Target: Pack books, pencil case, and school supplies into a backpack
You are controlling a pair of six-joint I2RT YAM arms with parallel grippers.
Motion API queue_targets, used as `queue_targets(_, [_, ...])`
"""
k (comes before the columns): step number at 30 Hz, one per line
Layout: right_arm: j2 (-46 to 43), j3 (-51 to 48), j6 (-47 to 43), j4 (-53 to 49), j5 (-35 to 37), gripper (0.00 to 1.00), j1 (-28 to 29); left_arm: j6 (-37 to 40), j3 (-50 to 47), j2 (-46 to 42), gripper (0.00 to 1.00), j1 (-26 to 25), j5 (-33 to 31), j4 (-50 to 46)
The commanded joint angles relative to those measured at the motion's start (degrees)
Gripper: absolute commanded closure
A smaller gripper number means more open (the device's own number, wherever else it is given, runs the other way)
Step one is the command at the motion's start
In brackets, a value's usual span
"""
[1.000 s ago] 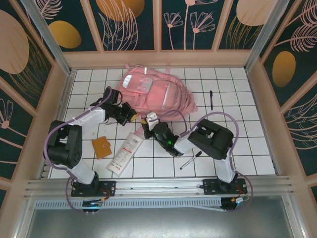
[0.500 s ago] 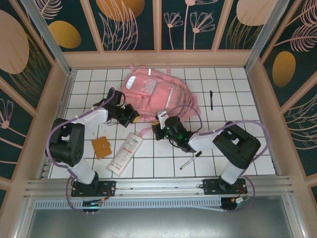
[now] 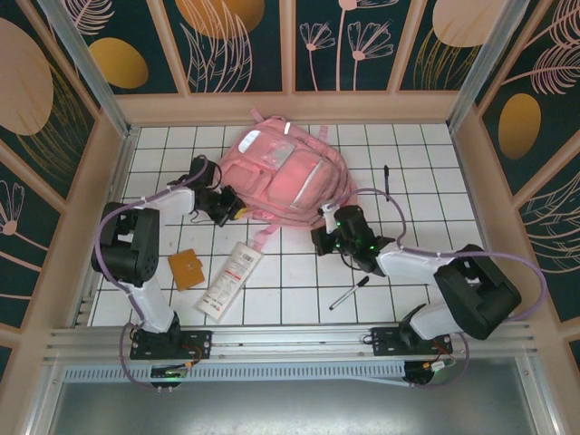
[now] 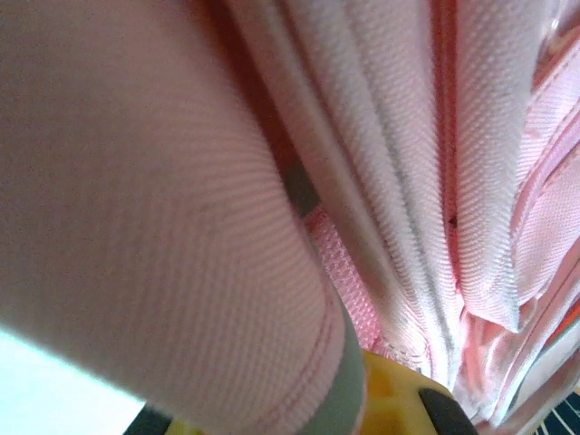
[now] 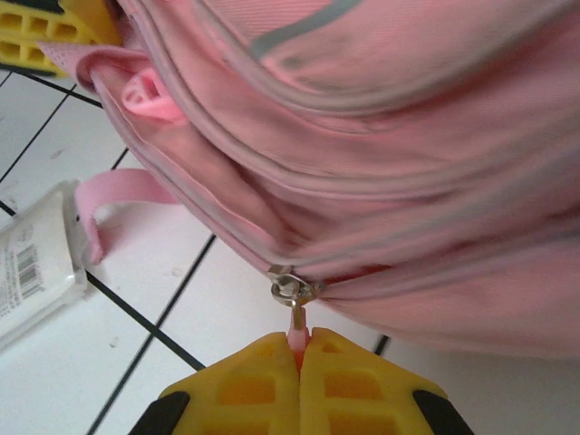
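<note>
The backpack's far end lies outward of my left gripper. The fold goes outward next, away from the zipper pull (image 5: 297,337) my right gripper holds, for release.
The pink backpack (image 3: 285,172) lies at the back middle of the tiled table. My right gripper (image 3: 324,227) is at its near right edge, shut on the pink zipper pull (image 5: 297,337) just below the metal slider (image 5: 292,290). My left gripper (image 3: 231,207) is at the backpack's near left corner, its yellow fingers (image 4: 394,403) shut on a fold of pink fabric (image 4: 227,272). The white printed plastic packet (image 3: 228,279) and the orange-brown square (image 3: 187,268) lie near the front left. One pen (image 3: 349,293) lies front right, another pen (image 3: 386,181) back right. The books are out of view.
Wooden walls (image 3: 82,208) close the table on three sides. A pink strap (image 5: 113,195) trails from the backpack toward the white printed plastic packet (image 5: 32,267). The left gripper's yellow fingers (image 5: 41,27) show at the backpack's far corner in the right wrist view.
My right gripper has travelled rightward along the backpack's near edge with the zipper pull. The backpack has shifted and turned to the right. The left gripper has moved slightly back with the fabric.
</note>
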Motion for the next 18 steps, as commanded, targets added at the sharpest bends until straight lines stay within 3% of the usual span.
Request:
queue_targets(1, [-2.66,-1.26,-4.04,-4.9,-2.17,1.0,-1.92,9.68,7.56,4.52,1.0,2.38,-5.12,-5.25])
queue_targets(7, [0.23,2.74,-6.15,-5.42,-10.43,1.0,-1.19,18.01,26.14,15.76,1.0,4.62,-10.14,-16.95])
queue_targets(8, [1.45,4.1,-5.98,-5.13,-10.83,1.0,-0.63,18.61,28.47,16.65,0.94,4.85,-10.87,-17.74])
queue_targets(10, [4.13,7.4,-5.61,-3.87,-12.29,1.0,0.43,19.38,33.08,17.52,0.72,5.05,-12.2,-19.61])
queue_targets(12, [6.55,10.33,-5.03,-2.9,-12.86,1.0,1.65,19.03,34.82,16.59,0.65,4.98,-12.14,-21.07])
queue_targets(15, [9.49,13.18,-2.0,0.11,-14.02,1.0,3.2,16.46,28.5,10.74,0.6,4.97,-10.11,-21.25])
queue_targets(18, [12.15,14.63,1.64,4.64,-16.28,1.0,3.95,11.29,13.53,1.28,0.51,4.72,-7.45,-15.04])
